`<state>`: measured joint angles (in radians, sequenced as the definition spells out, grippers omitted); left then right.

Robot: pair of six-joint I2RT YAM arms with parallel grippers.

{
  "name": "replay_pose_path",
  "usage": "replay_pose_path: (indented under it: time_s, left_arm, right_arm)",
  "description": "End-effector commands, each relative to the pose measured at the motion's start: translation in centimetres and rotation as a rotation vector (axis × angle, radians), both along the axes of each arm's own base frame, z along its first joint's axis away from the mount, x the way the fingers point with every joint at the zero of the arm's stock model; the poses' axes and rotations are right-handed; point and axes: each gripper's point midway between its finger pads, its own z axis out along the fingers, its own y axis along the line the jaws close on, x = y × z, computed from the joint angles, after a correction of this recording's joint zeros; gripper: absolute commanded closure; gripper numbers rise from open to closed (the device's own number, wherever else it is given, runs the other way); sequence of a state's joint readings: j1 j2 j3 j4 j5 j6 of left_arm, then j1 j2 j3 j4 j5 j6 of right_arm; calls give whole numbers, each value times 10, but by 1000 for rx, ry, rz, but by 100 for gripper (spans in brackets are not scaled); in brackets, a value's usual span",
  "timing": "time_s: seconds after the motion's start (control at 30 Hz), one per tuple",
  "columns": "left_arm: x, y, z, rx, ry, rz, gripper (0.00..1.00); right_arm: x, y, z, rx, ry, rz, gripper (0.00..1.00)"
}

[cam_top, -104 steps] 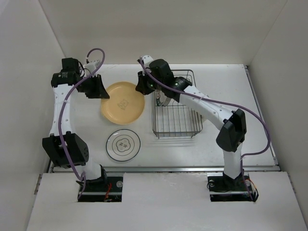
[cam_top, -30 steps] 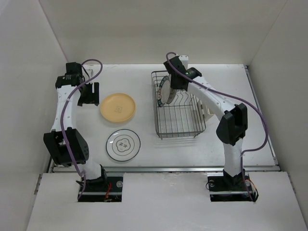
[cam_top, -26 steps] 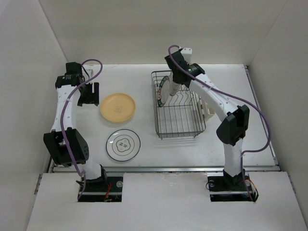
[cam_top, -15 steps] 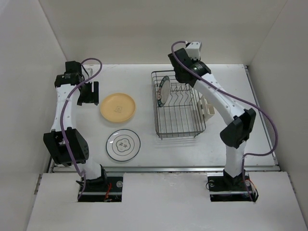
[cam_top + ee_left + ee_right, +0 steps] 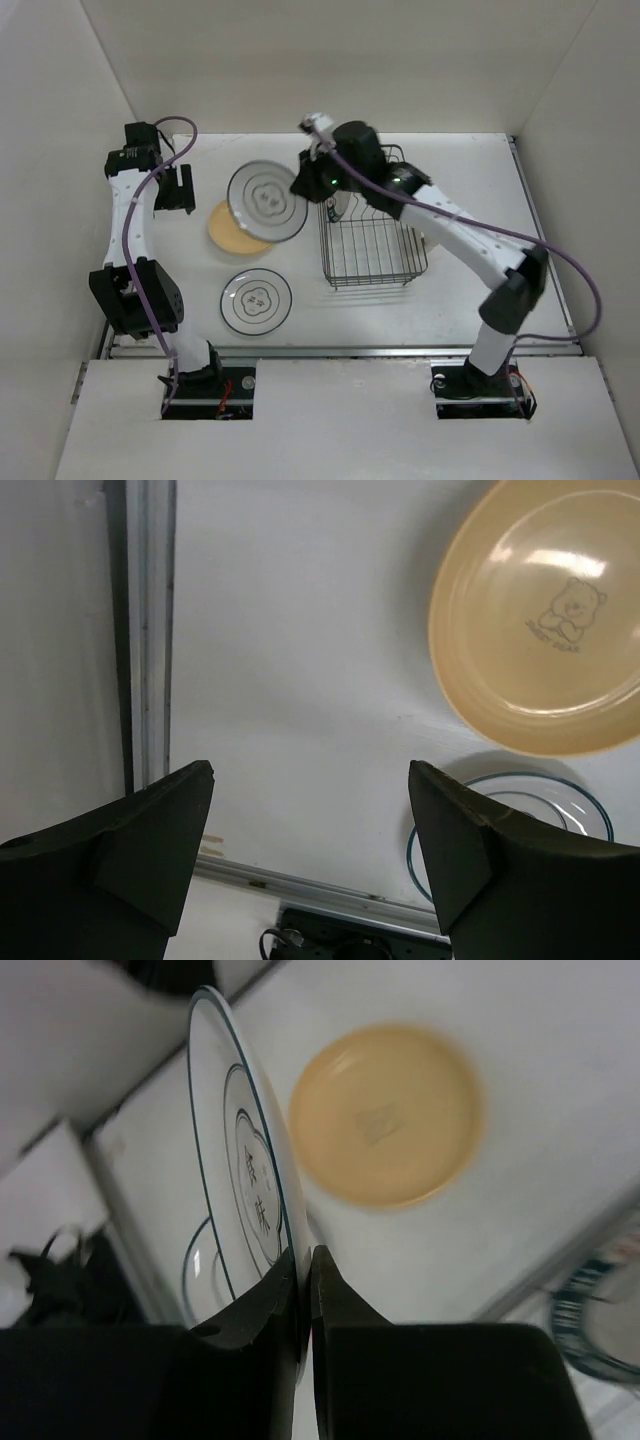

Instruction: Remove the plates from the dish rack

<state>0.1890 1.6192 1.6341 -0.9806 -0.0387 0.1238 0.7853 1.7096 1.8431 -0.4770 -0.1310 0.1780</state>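
I need to move my right gripper back and down and release the held plate onto the white plate lying flat, since both share the same thin dark rim (image 5: 265, 200).
My right gripper (image 5: 299, 186) (image 5: 305, 1260) is shut on the rim of a white plate with a thin dark rim (image 5: 265, 200) (image 5: 235, 1170). It holds that plate in the air, left of the dish rack (image 5: 370, 240), over the far part of the yellow-orange plate (image 5: 228, 236) (image 5: 385, 1115) (image 5: 540, 630). A second white thin-rimmed plate (image 5: 257, 301) (image 5: 520, 825) lies flat on the table nearer the front. A teal-rimmed plate (image 5: 600, 1320) shows blurred at the right wrist view's edge. My left gripper (image 5: 180, 188) (image 5: 310, 775) hangs open and empty, left of the yellow-orange plate.
White walls close in the table on the left, back and right. A metal rail (image 5: 150, 630) runs along the table's left edge beside my left gripper. My right arm (image 5: 450, 225) stretches across the rack's far side.
My right gripper has lifted the white thin-rimmed plate out of the rack and swung it left, over the yellow-orange plate. The left gripper has shifted left and opened wide.
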Motion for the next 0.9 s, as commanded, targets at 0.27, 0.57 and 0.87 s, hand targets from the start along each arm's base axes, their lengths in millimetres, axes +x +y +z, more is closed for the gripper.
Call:
replay_pose_path:
  time_s: [0.27,0.57,0.87]
  left_arm:
    - [-3,11,10,-15,-24,51,23]
    - [-5,12,7,-9,-14,55,23]
    - [-4,9,7,-21,-16,39,23]
  right_arm:
    - [-78,102,-164,-97,394,588,100]
    - [-86,96,-226,-350,388,496,20]
    - [-22,66,-142,-428,50,89,12]
